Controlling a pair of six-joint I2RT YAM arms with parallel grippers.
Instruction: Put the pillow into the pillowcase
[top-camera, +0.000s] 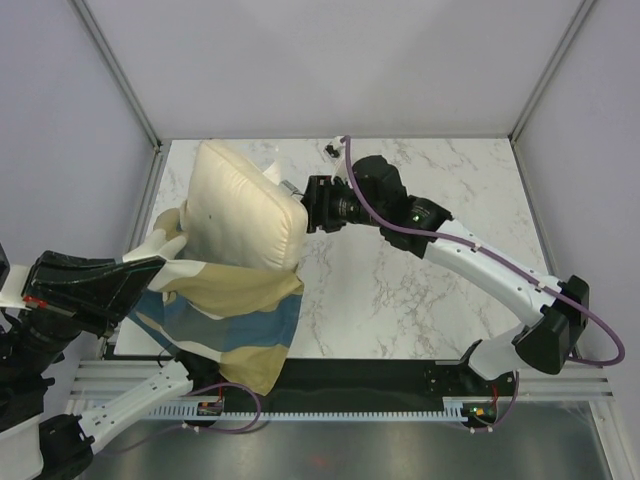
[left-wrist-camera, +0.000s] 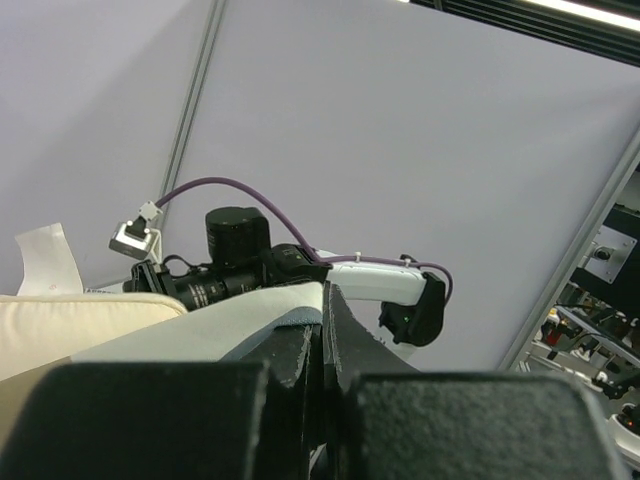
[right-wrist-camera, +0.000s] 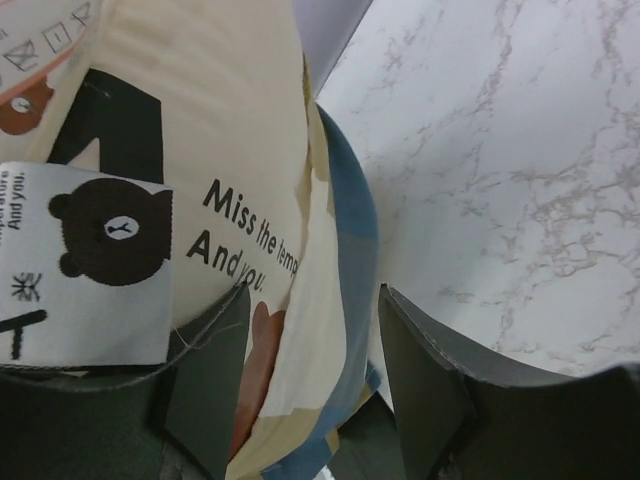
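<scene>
My right gripper moves down and toward the left in the top view next and closes on the pillowcase's cream rim, since the rim stands below it between the open fingers.
The cream pillow (top-camera: 245, 205) stands tilted at the table's left, its lower part inside the checked blue-tan pillowcase (top-camera: 235, 320), which hangs over the front edge. My left gripper (top-camera: 160, 262) is shut on the pillowcase's left rim; in the left wrist view the pillowcase (left-wrist-camera: 250, 320) runs into the closed jaws of that gripper (left-wrist-camera: 325, 300), with the pillow (left-wrist-camera: 60, 320) beside it. My right gripper (top-camera: 310, 205) is at the pillow's right edge. In the right wrist view it (right-wrist-camera: 315, 300) is open, straddling the pillowcase rim (right-wrist-camera: 350, 230) and the printed pillow (right-wrist-camera: 230, 130).
White marble tabletop (top-camera: 420, 270) stretches to the right. Grey walls and metal posts close in the sides. A white care label (right-wrist-camera: 100, 260) with a bear print hangs from the pillow.
</scene>
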